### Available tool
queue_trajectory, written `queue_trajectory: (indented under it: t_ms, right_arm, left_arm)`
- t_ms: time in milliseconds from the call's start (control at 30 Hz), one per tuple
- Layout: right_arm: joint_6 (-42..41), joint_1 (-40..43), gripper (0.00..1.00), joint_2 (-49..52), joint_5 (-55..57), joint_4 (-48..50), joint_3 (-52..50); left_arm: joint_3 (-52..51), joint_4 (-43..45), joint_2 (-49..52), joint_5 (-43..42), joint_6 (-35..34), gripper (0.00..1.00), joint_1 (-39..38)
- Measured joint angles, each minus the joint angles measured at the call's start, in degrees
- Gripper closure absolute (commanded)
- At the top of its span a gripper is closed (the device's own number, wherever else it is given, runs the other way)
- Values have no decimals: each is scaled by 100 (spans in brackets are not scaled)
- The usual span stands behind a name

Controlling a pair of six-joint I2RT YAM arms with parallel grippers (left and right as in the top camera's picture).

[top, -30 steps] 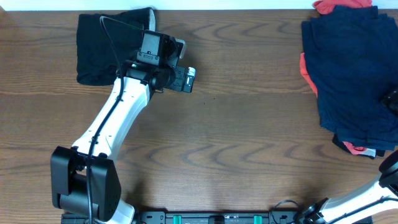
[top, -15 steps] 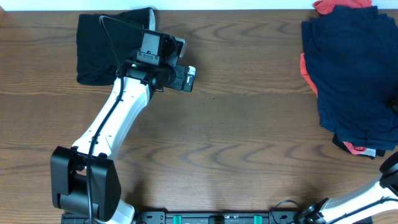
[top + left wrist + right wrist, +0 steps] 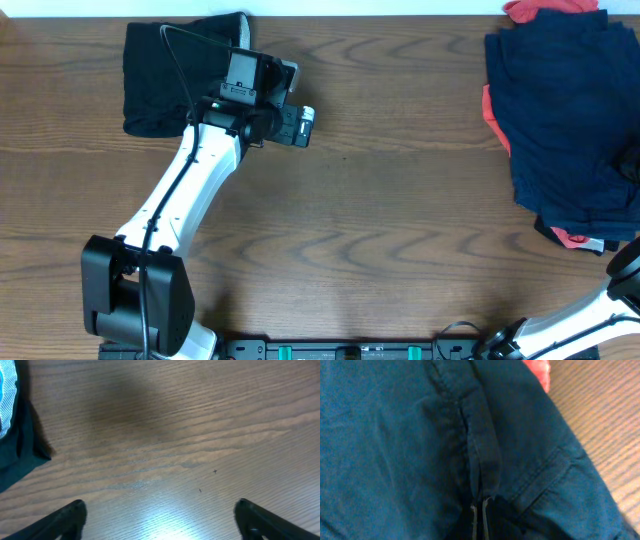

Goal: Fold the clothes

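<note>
Bare wood lies below my left gripper toward my base, and I will move this gripper back and down over it to grip the corner of shorts my right gripper holds.
The clothes lie in two places. A heap of navy-blue shorts with red-orange pieces under it fills the right side. A folded black piece lies at the back left, and its edge and striped band show in the left wrist view. My left gripper hangs open just right of the black piece, over bare wood. My right gripper is shut on a raised fold of the navy shorts along a seam. In the overhead view it barely shows at the right edge.
The brown wooden table runs between the two lots of clothes. The left arm crosses the left part diagonally from its base. A red-orange corner and bare wood show beside the navy shorts.
My right gripper has closed onto the navy fabric at the right edge of the heap. The left arm and the black piece have not moved.
</note>
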State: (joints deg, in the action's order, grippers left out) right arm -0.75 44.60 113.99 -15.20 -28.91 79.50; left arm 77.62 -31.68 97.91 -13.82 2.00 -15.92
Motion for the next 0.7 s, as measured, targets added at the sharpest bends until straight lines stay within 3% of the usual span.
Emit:
queue_trajectory:
  t_ms: [333,700]
  right_arm:
    - [-31,-907,99,-166,-896,-271,0]
    - [-297,-3530,99,-1493,-1552,-131,0]
  left_arm:
    - [0,0,-352,0,42,12,0]
    - [0,-48,-1329,142,44,12,33]
